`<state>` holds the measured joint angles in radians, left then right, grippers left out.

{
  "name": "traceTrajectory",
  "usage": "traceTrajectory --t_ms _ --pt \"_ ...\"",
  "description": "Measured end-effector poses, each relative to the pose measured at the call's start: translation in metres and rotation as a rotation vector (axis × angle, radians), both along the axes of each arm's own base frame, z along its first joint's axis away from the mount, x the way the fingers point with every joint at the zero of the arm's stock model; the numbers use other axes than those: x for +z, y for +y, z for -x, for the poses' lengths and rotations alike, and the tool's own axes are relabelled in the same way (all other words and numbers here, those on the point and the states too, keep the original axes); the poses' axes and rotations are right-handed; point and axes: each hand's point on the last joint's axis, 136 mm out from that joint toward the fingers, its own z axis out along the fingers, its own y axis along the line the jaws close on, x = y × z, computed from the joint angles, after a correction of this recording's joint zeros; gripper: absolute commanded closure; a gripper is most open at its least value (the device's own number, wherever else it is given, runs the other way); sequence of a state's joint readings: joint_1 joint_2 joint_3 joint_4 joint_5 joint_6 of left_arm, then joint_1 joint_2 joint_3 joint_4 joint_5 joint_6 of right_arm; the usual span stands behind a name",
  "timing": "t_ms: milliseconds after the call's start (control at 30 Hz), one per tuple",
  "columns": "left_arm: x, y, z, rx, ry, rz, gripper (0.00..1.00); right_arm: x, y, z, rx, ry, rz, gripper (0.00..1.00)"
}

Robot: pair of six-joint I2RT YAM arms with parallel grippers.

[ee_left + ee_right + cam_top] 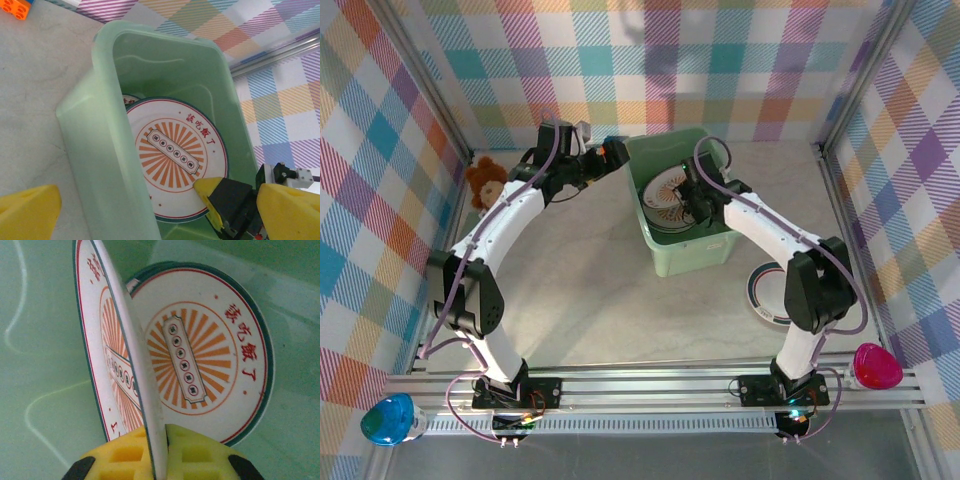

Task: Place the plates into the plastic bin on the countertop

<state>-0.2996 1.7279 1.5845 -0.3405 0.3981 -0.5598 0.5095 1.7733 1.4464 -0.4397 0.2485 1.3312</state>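
Observation:
I will next lower my right gripper deeper into the bin point(692, 252), toward the flat plate. Then I will let go of the held plate's rim there.
The mint-green plastic bin point(692, 252) stands at the back centre of the countertop point(590, 290). My right gripper point(162, 450) is down inside it, shut on the rim of a sunburst plate point(127, 350) held edge-on. A second sunburst plate point(220, 355) lies flat on the bin floor behind it. In the top view the right gripper point(697, 197) is over the plates point(662, 195). My left gripper point(610, 152) hangs open at the bin's point(100, 150) left wall, holding nothing. From the left wrist, a sunburst plate point(170, 150) has the right gripper's finger point(207, 192) at its edge.
Another plate point(767, 290) with a dark rim lies on the countertop to the right of the bin, partly under the right arm. A stuffed bear point(485, 182) sits by the left wall. A small orange-blue block point(15, 7) lies to the left of the bin. Plaid walls close in three sides.

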Motion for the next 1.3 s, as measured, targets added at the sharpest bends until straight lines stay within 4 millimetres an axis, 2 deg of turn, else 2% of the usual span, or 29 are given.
traceTrajectory --t_ms 333,600,700,767,867,1133,1233,1300 --pt "-0.013 0.009 -0.001 0.006 0.026 -0.008 0.00 -0.035 -0.003 -0.004 -0.109 0.068 0.000 1.00" --pt "-0.018 0.009 0.000 -0.003 0.038 -0.010 0.00 -0.045 0.002 -0.014 -0.163 0.058 -0.042 1.00" --pt "-0.022 0.008 0.001 -0.008 0.046 -0.010 0.00 -0.046 0.003 -0.017 -0.178 0.055 -0.062 0.93" --pt "-0.024 0.008 0.001 -0.010 0.050 -0.013 0.00 -0.045 0.005 -0.017 -0.181 0.052 -0.071 0.85" --pt "-0.026 0.008 0.001 -0.012 0.053 -0.013 0.00 -0.048 0.007 -0.016 -0.181 0.057 -0.076 0.63" --pt "-0.027 0.007 0.001 -0.013 0.056 -0.013 0.00 -0.078 0.007 -0.010 -0.183 0.124 -0.055 0.30" --pt "-0.027 0.007 0.002 -0.014 0.057 -0.013 0.00 -0.081 0.008 -0.010 -0.176 0.134 -0.049 0.01" --pt "-0.028 0.007 0.002 -0.017 0.060 -0.011 0.00 -0.079 0.009 -0.012 -0.173 0.138 -0.042 0.01"
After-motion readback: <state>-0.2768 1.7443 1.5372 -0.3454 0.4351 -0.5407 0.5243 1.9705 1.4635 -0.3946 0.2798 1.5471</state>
